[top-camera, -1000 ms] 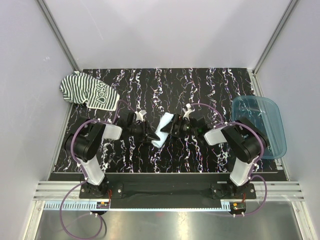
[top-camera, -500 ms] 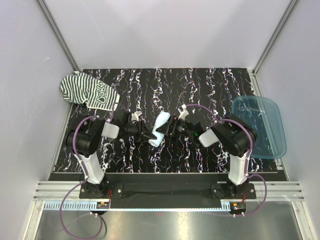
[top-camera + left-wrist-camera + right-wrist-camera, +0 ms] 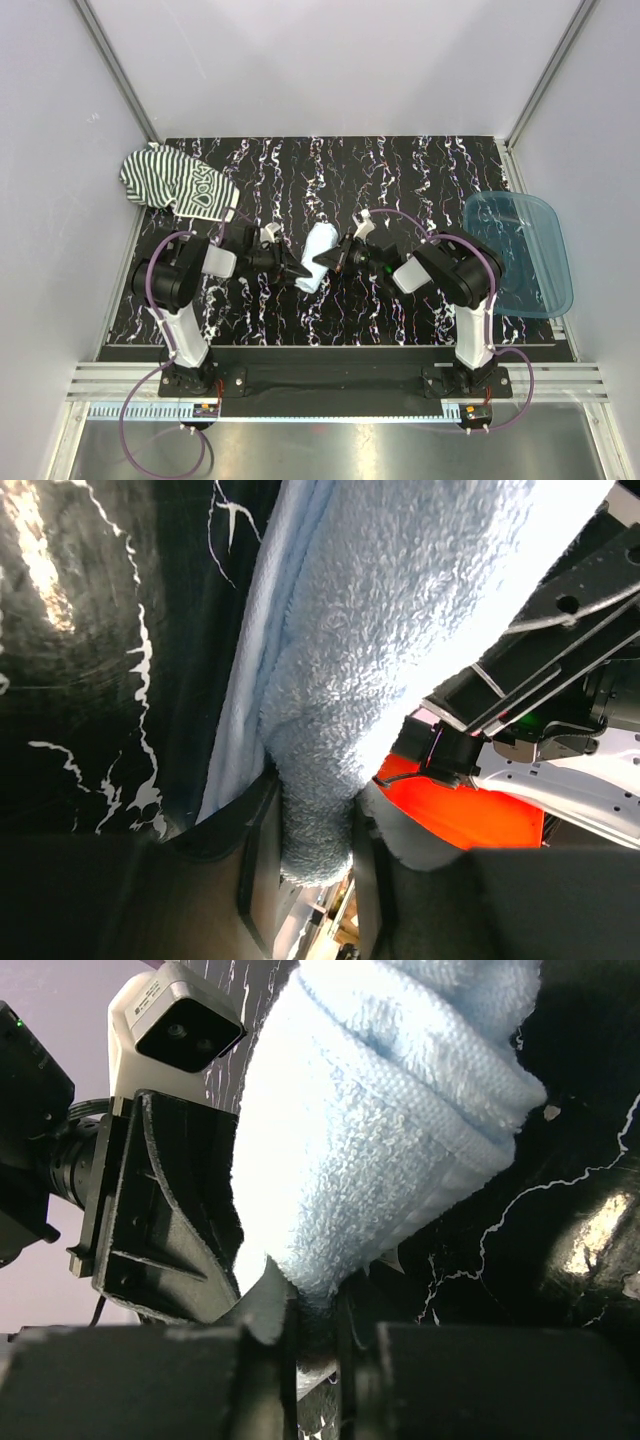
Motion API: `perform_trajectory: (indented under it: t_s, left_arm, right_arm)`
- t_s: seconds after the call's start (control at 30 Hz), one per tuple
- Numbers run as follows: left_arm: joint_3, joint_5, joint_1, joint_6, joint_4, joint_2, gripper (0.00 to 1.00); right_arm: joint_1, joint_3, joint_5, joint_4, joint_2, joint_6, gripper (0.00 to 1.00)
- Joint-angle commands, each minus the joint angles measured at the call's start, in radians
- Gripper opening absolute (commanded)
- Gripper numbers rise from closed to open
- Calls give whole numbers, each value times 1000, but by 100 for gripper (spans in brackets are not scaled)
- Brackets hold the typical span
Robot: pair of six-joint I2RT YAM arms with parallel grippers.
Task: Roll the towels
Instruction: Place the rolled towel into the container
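The tray is empty, so I will take my right gripper up, to the right in the top view, then down into the tray's far end to release the towel.
A pale blue towel, bunched into a thick fold, is held between both arms at the middle of the black marbled table. My left gripper is shut on its lower left end; in the left wrist view the fluffy towel is pinched inside the left gripper. From the right, my right gripper is shut on its edge; the right wrist view shows the towel squeezed thin in the right gripper. The striped towel lies crumpled at the back left.
A translucent blue plastic tray sits at the table's right edge, beside the right arm. Pale walls close in the table at the back and both sides. The left arm's wrist camera is close in front of the right wrist.
My right gripper has moved left and closed onto the blue towel. The towel has shifted slightly left and back. The left gripper keeps its hold.
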Motion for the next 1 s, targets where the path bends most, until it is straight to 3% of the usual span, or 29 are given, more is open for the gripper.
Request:
perform_trajectory:
  t_s: [0.0, 0.2, 0.53, 0.67, 0.97]
  left_arm:
    - [-72, -221, 2, 56, -149, 31, 35]
    - [-72, -279, 2, 89, -249, -110, 56]
    - [60, -398, 2, 197, -617, -466, 64]
    - [144, -467, 2, 263, -773, -599, 65]
    - [193, -550, 2, 429, -905, -731, 66]
  right_arm:
    - [23, 28, 51, 24, 11, 5, 0]
    - [23, 34, 111, -149, -110, -24, 0]
    - [17, 160, 313, -691, -438, -119, 0]
    - [-39, 230, 338, -867, -560, -160, 0]
    - [-331, 370, 360, -1163, -825, -275, 0]
